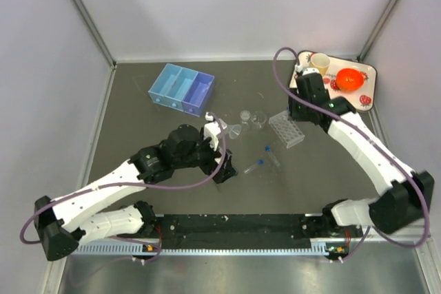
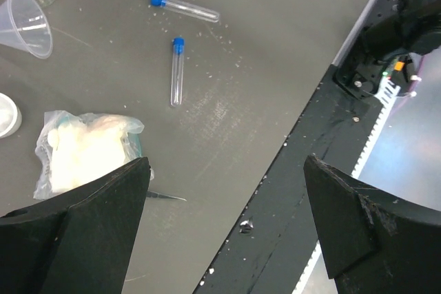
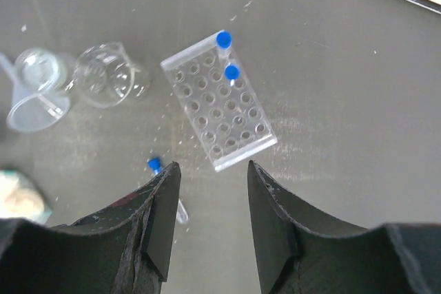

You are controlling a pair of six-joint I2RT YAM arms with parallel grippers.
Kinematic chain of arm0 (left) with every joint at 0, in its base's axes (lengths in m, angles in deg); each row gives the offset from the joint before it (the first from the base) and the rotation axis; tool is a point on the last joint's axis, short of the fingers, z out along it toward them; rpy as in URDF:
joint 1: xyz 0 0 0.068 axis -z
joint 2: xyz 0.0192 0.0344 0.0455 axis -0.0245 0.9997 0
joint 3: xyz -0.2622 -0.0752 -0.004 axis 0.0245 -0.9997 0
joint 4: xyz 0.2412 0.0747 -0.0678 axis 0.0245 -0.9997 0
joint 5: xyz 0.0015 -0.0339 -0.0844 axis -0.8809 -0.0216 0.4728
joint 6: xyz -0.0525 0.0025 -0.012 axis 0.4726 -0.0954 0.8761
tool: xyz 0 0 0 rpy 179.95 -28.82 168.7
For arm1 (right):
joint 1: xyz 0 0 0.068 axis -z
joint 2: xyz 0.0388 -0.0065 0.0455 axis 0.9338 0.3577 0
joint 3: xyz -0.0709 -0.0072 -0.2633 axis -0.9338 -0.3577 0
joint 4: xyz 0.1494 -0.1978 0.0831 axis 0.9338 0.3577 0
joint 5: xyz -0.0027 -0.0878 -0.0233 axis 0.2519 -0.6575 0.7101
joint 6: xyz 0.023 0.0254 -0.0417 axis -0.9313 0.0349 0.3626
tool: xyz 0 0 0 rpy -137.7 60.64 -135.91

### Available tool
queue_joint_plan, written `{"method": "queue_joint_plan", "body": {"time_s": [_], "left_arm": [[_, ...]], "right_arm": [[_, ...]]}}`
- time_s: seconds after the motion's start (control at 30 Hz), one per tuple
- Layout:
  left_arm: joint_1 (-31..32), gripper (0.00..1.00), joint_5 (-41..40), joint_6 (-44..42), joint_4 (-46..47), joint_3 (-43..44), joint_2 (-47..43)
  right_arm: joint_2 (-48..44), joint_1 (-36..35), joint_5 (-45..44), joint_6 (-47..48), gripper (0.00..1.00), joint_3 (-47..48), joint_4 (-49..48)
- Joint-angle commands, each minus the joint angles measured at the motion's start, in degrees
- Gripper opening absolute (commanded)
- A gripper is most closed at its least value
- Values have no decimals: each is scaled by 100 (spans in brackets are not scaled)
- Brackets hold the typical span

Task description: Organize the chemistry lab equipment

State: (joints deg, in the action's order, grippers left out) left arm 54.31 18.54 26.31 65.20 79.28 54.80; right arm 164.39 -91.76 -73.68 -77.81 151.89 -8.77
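My left gripper is above the nearer tube, which lies to its right in the top view. It should go down that way around the tube's glass body, clear on both sides.
The clear tube rack [image 3: 219, 111] lies flat below my right gripper [image 3: 210, 164], which is open and empty above it. Two blue-capped tubes [image 3: 232, 72] stand in the rack's far end. A third tube [image 3: 155, 165] lies half hidden behind the left finger. Two small beakers [image 3: 107, 74] and the funnel [image 3: 31, 108] sit left of the rack. My left gripper [image 2: 227, 161] hangs wide open over the middle of the table, holding nothing. Two loose tubes [image 2: 177, 71] lie ahead of it, and the bag of white material [image 2: 86, 149] is beside its left finger. The blue three-compartment tray [image 1: 182, 89] sits at the back left.
A white strawberry-patterned tray [image 1: 368, 74] at the back right carries a yellow mug [image 1: 319, 62] and an orange bowl [image 1: 349, 79]. A black rail [image 1: 234, 225] runs along the near edge. Grey walls enclose the table on three sides.
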Motion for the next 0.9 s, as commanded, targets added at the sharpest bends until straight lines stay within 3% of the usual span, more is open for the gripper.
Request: {"method": "queue_joint_plan", "body": {"time_s": [0.0,0.1,0.3,0.43,0.67,0.87], "left_arm": [[0,97,-212,60,371,42,600],[62,88,-317,60,546,95,1162],[88,86,-291,51,811,463,2410],[141,78,-361,-28,968,903,3358],[211,66,-599,-248,811,1562,4441],[273,65,-862,-257,793,1800,5039]], "right_arm": [[-969,-399,-194,-165,45,-356,196],[-1567,-610,-53,-236,45,-602,319],[-2360,-909,395,-324,46,-875,600],[-2782,-945,615,-324,47,-936,785],[-3029,-954,659,-184,47,-919,1014],[-3029,-953,633,-131,47,-858,1040]]}}
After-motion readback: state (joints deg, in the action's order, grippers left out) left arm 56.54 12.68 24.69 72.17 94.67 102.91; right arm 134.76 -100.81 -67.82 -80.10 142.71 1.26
